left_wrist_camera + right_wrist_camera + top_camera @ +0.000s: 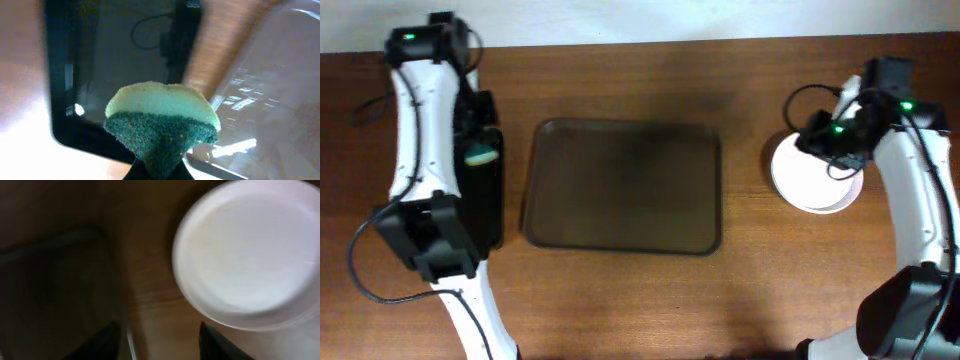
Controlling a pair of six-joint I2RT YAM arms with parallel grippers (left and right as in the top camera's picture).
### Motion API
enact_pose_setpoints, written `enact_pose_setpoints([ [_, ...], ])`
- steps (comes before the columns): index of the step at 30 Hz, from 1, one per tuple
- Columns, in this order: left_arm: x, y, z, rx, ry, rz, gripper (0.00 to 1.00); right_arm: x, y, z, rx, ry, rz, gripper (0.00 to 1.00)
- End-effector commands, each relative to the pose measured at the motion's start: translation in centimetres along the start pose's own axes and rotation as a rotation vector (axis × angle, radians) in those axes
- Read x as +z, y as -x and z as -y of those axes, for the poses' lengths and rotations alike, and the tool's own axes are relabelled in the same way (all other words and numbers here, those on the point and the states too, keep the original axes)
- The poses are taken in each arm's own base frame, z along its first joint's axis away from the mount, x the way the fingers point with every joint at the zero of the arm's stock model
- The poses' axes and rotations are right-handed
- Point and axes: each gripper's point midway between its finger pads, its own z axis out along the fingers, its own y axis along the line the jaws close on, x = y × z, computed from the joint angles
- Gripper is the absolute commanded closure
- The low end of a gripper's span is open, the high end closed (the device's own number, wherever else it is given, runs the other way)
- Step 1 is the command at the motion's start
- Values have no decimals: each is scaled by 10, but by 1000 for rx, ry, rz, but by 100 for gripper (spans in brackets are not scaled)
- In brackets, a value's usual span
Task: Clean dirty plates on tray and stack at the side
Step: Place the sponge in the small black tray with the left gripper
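Note:
The brown tray is bare. My left gripper next needs to go down and backward to the narrow black tray's middle [112, 75], below and back from it, to release the sponge [162, 125].
The large dark-brown tray [622, 187] lies bare in the middle of the table; part of it shows in the left wrist view [280, 85] and the right wrist view [50, 290]. White plates [812, 182] sit stacked on the table to the right of the tray, partly under my right arm; the top plate [250, 255] looks clean. My right gripper [160, 342] is open and empty, above the table between tray and stack. My left gripper [160, 167] is shut on a yellow-and-green sponge [162, 125], also seen from overhead [480, 153], above the narrow black tray.
A narrow black tray [482, 185] lies left of the brown tray, under my left arm; it shows in the left wrist view [110, 60]. The table's far edge runs along the top of the overhead view.

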Motion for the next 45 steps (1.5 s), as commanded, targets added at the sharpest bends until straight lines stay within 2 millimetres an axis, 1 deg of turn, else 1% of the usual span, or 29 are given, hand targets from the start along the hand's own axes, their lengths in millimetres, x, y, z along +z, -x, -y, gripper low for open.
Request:
enact_pose_setpoints([
  [1,6,-9,-46,-70,89,-33,100,11,-4,-39,-101,54,2,41],
  [2,18,-12,-50,-79,94,-58,99,13,-4,-49,-126,66,9,39],
  [4,50,-13,-56,-96,100,-86,99,16,-8,-61,-158,79,7,38],
  [5,66,-12,-56,-101,100,-86,99,17,-9,-63,-162,80,3,38],
  [7,87,-13,-54,-102,99,-87,98,17,-11,-65,-167,81,-2,37],
  [8,93,-14,-53,-101,100,-90,81,17,-12,-65,-165,81,-4,37],
  [9,96,-15,-53,-101,101,-93,67,17,-13,-64,-163,79,-9,37],
  [10,97,-14,-53,-101,101,-91,56,17,-13,-64,-163,78,-11,37],
  [11,97,-12,-53,-103,99,-81,40,18,-13,-64,-162,78,-10,37],
  [12,97,-10,-52,-104,98,-72,34,18,-13,-64,-162,78,-10,37],
  [13,97,-7,-52,-106,95,-62,26,20,-13,-63,-161,71,-11,35],
  [14,97,-5,-52,-107,92,-53,23,24,-13,-60,-140,57,-18,34],
  [15,94,-2,-52,-109,90,-39,23,28,-14,-58,-121,52,-32,34],
  [17,77,8,-52,-114,83,11,23,42,-21,-59,-103,48,-76,34],
  [18,60,15,-46,-86,50,58,23,52,-27,-62,-116,43,-102,34],
  [21,7,32,-9,76,-129,211,23,79,-43,-72,-152,29,-165,34],
  [22,-13,35,9,154,-201,274,23,94,-48,-74,-161,23,-193,35],
  [23,-21,34,18,195,-229,295,23,104,-51,-74,-165,19,-208,38],
  [24,-26,33,26,235,-248,307,23,117,-55,-73,-167,12,-231,41],
  [25,-27,30,36,281,-263,306,23,129,-58,-71,-168,7,-246,45],
  [26,-27,27,42,299,-264,301,23,145,-61,-67,-164,-3,-268,49],
  [29,-28,25,51,320,-269,300,23,172,-68,-60,-176,-8,-304,57],
  [30,-28,24,54,326,-269,300,23,180,-71,-61,-206,8,-316,61],
  [32,-28,24,55,327,-270,299,23,186,-74,-61,-229,23,-325,68],
  [36,-28,24,55,327,-270,298,23,192,-69,-63,-260,34,-305,94],
  [37,-28,24,55,327,-270,298,23,193,-68,-64,-282,40,-297,96],
  [45,-28,24,55,327,-270,298,23,198,-46,-72,-500,82,-195,96],
])
